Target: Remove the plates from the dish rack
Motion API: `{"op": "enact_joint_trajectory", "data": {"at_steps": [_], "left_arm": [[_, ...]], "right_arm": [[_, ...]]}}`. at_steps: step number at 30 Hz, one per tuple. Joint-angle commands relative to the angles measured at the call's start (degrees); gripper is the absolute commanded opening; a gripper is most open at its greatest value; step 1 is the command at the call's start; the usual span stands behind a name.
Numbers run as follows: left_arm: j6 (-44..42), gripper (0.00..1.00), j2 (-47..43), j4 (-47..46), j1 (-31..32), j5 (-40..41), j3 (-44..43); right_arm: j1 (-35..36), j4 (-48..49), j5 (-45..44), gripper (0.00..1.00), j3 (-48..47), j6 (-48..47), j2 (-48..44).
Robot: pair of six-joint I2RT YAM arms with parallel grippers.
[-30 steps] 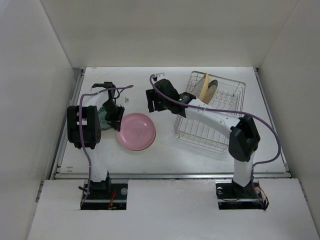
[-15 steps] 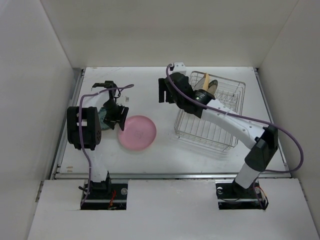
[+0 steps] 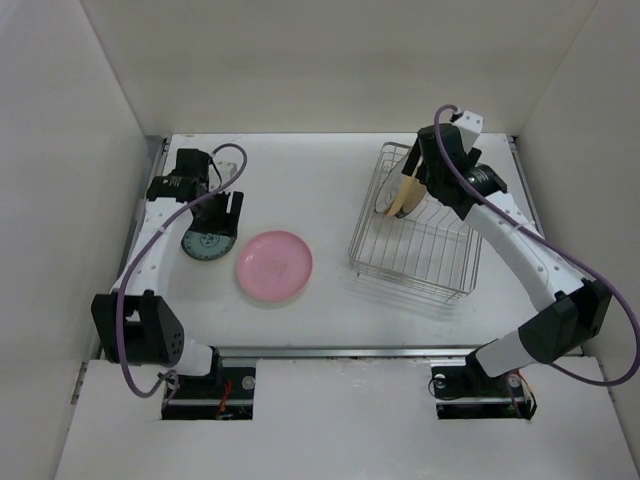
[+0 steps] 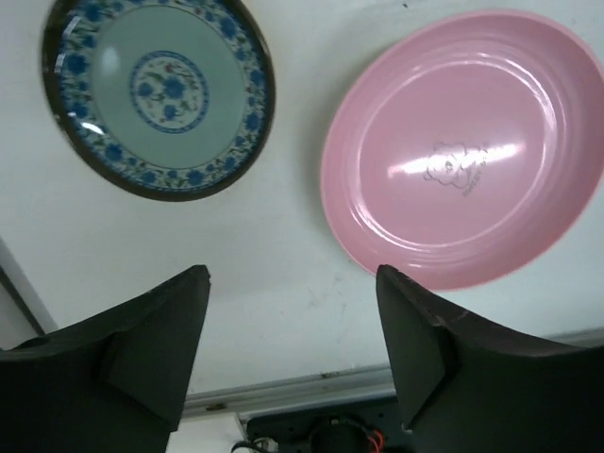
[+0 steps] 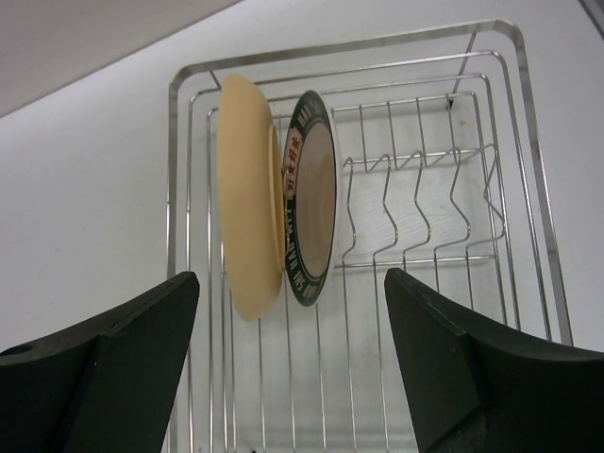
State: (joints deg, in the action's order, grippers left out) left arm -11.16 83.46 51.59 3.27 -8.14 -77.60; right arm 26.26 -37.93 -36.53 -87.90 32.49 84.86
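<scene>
The dish rack's empty wires beside the dark-rimmed plate leave room, so next I need to move my open right gripper down onto the plate's upper rim, with one finger on each side of the plate.
The dish rack [image 3: 411,281] [image 5: 349,44] stands at the right of the table. In it a yellow-orange plate [image 3: 404,196] [image 5: 247,208] and a smaller dark-rimmed plate [image 5: 313,198] stand upright side by side. My right gripper [image 3: 424,178] [image 5: 291,276] hovers open above them, holding nothing. A pink plate [image 3: 274,265] [image 4: 467,146] lies flat on the table, with a teal patterned plate [image 3: 208,243] [image 4: 158,94] to its left. My left gripper [image 3: 224,207] [image 4: 293,274] is open and empty above the table by these two.
The rack's upright wire tines [image 5: 415,203] to the right of the two plates hold nothing. White walls close in the table on three sides. A metal rail [image 3: 340,351] runs along the near edge.
My left gripper has opened, let go of the pink plate and drawn back to the far left, uncovering the teal plate. My right arm swung right to over the rack, its jaws widening.
</scene>
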Motion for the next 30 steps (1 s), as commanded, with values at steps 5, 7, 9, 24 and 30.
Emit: {"op": "enact_joint_trajectory", "data": {"at_steps": [5, 7, 9, 24, 30], "left_arm": [[4.4, 1.0, -10.2, -10.1, 0.1, 6.1, 8.3], [5.0, 1.0, -10.8, -10.7, 0.1, 5.4, 9.0], [6.8, 1.0, -9.9, -10.7, -0.4, 4.8, 9.0], [9.8, 1.0, -11.7, -7.9, -5.1, -11.9, 5.0], [9.3, 1.0, -11.7, -10.2, -5.1, -4.0, 7.5]], "right_arm": [[-2.9, 1.5, 6.5, 0.86, 3.9, 2.0, -2.6], [-3.4, 2.9, 7.2, 0.86, 5.2, 2.1, -3.1], [-3.9, 3.7, 8.0, 0.86, 7.2, 2.1, -3.6], [-5.1, 8.4, 9.8, 0.87, 12.5, 1.0, -7.7], [-5.6, 7.4, 10.5, 0.87, 11.8, 1.0, -4.8]]}}
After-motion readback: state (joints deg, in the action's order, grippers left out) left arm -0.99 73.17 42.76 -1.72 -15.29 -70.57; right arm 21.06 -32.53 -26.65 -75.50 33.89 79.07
